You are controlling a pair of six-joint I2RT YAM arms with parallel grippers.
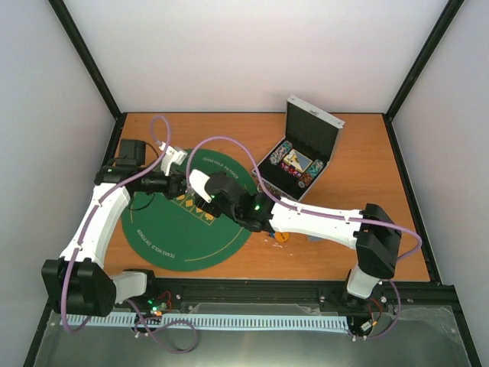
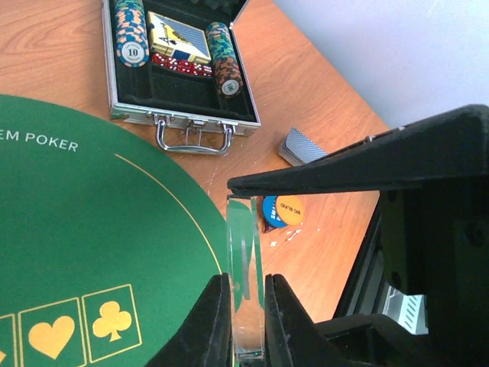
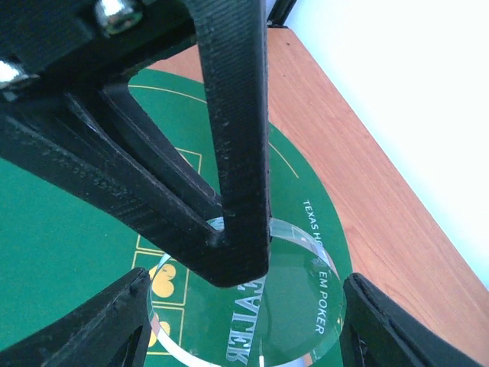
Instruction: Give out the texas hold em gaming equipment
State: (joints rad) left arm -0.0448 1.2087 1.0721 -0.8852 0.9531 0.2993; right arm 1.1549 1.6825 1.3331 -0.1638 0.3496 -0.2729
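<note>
Next, my left gripper moves outward and down and releases the disc there, since the felt by the far lettering (image 1: 204,166) lies below and outward of the gripper.
My left gripper (image 2: 246,290) is shut on the clear disc (image 2: 244,245) and holds it on edge above the green felt mat (image 2: 76,229). In the right wrist view the disc (image 3: 290,306) faces the camera with the left gripper's black fingers (image 3: 237,191) clamped on its top. My right gripper (image 3: 248,321) is shut on the disc too, one finger at each side of its rim. In the top view both grippers (image 1: 195,187) meet over the mat. An orange disc (image 2: 290,209) lies on a blue one (image 2: 269,214) beside grey-blue-backed cards (image 2: 302,145) on the table.
The silver case (image 2: 183,115) stands open at the back right, with chip stacks (image 2: 130,34), a card deck and red dice inside; it also shows in the top view (image 1: 302,157). The right arm (image 1: 321,218) stretches across the mat's right edge.
</note>
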